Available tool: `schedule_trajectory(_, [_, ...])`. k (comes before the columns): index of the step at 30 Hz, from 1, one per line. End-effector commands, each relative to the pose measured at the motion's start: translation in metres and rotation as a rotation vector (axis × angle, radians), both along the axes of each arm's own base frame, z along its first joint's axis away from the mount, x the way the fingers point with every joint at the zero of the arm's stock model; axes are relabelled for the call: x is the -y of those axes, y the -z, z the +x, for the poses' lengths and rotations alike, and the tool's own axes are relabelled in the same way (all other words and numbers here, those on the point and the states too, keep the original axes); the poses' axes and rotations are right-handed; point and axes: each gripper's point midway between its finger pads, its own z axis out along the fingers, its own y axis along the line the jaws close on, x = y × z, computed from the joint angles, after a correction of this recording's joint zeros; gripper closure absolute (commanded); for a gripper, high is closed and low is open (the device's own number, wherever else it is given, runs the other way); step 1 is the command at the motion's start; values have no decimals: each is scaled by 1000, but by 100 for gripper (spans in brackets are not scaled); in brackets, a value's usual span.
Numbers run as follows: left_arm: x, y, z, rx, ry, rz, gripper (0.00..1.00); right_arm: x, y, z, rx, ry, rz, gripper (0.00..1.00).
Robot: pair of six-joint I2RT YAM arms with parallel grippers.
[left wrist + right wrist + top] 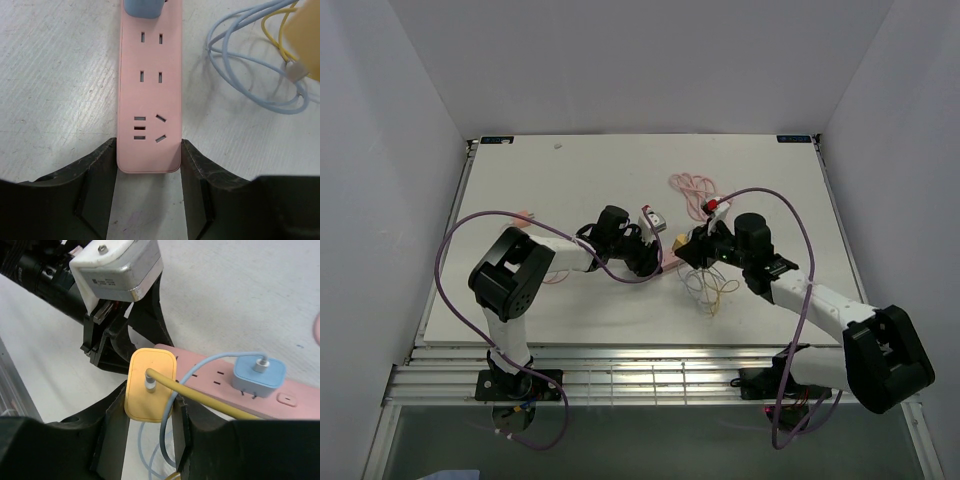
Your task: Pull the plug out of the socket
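I will lift the yellow plug away from the socket with my right gripper, to the right in the top view, because the plug is out. Then I will lower it toward empty table.
The socket, a long pink power strip, lies on the white table. My left gripper is shut on its near end, one finger against each long side. The outlets nearest it are empty. A blue plug sits in the strip farther along, also in the right wrist view. My right gripper is shut on a yellow plug with a yellow cable, held clear of the strip and beside it. From above, both grippers meet at mid-table.
Loose blue and yellow cables lie on the table right of the strip, also seen from above. The strip's thin coiled pink cord lies behind the grippers. The left wrist's camera housing is close to the right gripper.
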Motion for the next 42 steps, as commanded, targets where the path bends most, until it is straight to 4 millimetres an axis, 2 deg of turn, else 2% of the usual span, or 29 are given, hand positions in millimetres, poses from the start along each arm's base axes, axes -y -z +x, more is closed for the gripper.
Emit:
schedule_trajectory(1, [-42, 38, 18, -19, -173, 176, 100, 19, -37, 23, 96, 129, -41, 92])
schedule_trajectory(2, [-43, 38, 18, -20, -179, 181, 100, 25, -36, 24, 90, 156, -64, 92])
schedule_trajectory(4, [-44, 40, 18, -27, -194, 188, 100, 33, -56, 29, 128, 187, -60, 92])
schedule_trajectory(5, [-46, 42, 18, -34, -200, 196, 100, 39, -57, 30, 124, 209, -78, 92])
schedule_trajectory(10, [-49, 47, 12, -68, -211, 208, 100, 62, -99, 39, 217, 297, -73, 92])
schedule_trajectory(11, [-50, 47, 12, -69, -216, 211, 100, 67, -117, 41, 256, 322, -57, 92])
schedule_trajectory(13, [-51, 47, 13, -73, -227, 216, 100, 76, -134, 45, 289, 353, -57, 92])
schedule_trajectory(14, [-52, 47, 13, -76, -230, 220, 100, 82, -156, 49, 327, 387, -42, 92])
schedule_trajectory(17, [-52, 45, 17, -69, -252, 222, 100, 91, -185, 52, 368, 418, -26, 92])
schedule_trajectory(18, [-52, 44, 19, -67, -256, 223, 100, 95, -208, 54, 406, 432, -2, 92])
schedule_trajectory(20, [-52, 42, 21, -66, -270, 223, 100, 99, -227, 53, 427, 444, 12, 92])
schedule_trajectory(21, [-53, 43, 22, -65, -274, 225, 100, 104, -247, 52, 459, 459, 28, 92])
schedule_trajectory(25, [-56, 45, 25, -61, -299, 239, 100, 129, -279, 54, 515, 568, 6, 92])
schedule_trajectory(26, [-57, 46, 25, -62, -301, 243, 100, 137, -276, 57, 497, 601, -13, 92])
schedule_trajectory(29, [-58, 46, 27, -57, -317, 250, 100, 178, -288, 66, 528, 754, -93, 92])
schedule_trajectory(32, [-59, 47, 30, -52, -327, 258, 100, 207, -300, 70, 542, 847, -124, 92])
schedule_trajectory(34, [-59, 48, 32, -53, -331, 267, 100, 210, -296, 74, 526, 835, -136, 92])
schedule_trajectory(36, [-60, 50, 33, -53, -333, 273, 100, 216, -286, 77, 503, 838, -150, 92])
schedule_trajectory(37, [-59, 49, 34, -50, -334, 272, 100, 221, -271, 83, 470, 844, -172, 89])
schedule_trajectory(39, [-60, 48, 36, -42, -340, 274, 100, 224, -253, 88, 446, 809, -216, 88])
schedule_trajectory(40, [-61, 48, 37, -39, -341, 279, 100, 236, -240, 94, 418, 838, -241, 88])
schedule_trajectory(42, [-63, 48, 38, -33, -354, 289, 100, 249, -219, 98, 353, 850, -240, 88])
